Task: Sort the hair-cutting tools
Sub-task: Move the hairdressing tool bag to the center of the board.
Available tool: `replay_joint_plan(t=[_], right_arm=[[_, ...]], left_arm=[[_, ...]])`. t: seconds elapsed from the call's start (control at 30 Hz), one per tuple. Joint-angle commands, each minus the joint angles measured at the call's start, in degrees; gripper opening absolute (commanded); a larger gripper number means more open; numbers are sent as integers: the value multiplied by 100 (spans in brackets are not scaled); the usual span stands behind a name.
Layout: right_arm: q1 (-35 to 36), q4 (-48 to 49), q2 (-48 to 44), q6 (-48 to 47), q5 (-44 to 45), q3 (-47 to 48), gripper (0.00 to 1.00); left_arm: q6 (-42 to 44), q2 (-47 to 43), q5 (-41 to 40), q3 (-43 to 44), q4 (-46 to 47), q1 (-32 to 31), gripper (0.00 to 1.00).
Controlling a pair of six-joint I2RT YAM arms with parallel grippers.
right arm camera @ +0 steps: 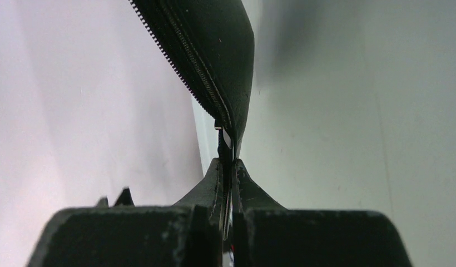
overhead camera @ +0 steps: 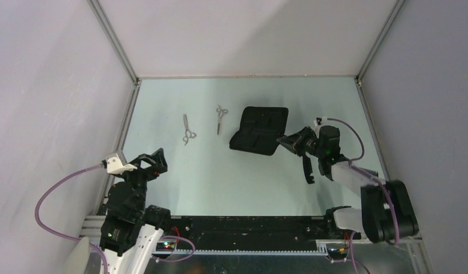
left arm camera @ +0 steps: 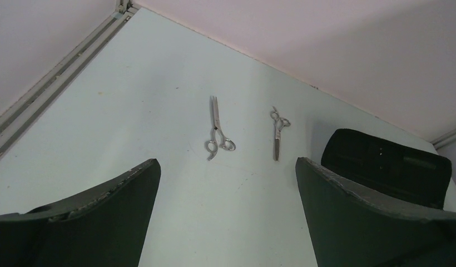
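I will pull the pouch edge back toward the near table edge with my right gripper, then open it, because bare table lies between the pouch (overhead camera: 259,130) and the arm bases.
Two silver scissors lie on the pale table, one on the left (overhead camera: 189,130) (left arm camera: 217,130) and one to its right (overhead camera: 221,118) (left arm camera: 278,133). A narrow black comb-like tool (overhead camera: 307,169) lies under my right wrist. My right gripper (overhead camera: 286,141) (right arm camera: 228,161) is shut on the zippered edge of the black pouch (overhead camera: 259,130) (right arm camera: 214,55) at its near right corner, and that edge looks lifted. My left gripper (overhead camera: 152,162) (left arm camera: 227,162) stands open near the table's front left, short of the scissors, with nothing between its fingers.
The pouch (left arm camera: 387,164) is held open in the air just right of the scissors. Grey walls close in the table on the left, back and right, with metal rails (overhead camera: 126,114) along their feet. Both arm bases sit at the near edge.
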Motion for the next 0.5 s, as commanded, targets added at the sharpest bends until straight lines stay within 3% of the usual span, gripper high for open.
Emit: replay_joint_plan(t=[0.0,0.17,0.47], right_arm=[[438,-696,-986,-506,-189,-256,0],[1053,-796,-1778,-436,153,-855,0],[1885,-405,-1398,-433,608,-1248,0]], left_arm=[[131,55,190,103,28,32,98],[166,76,203,116,6,33,98],[58,237,341,80,-3,34,98]])
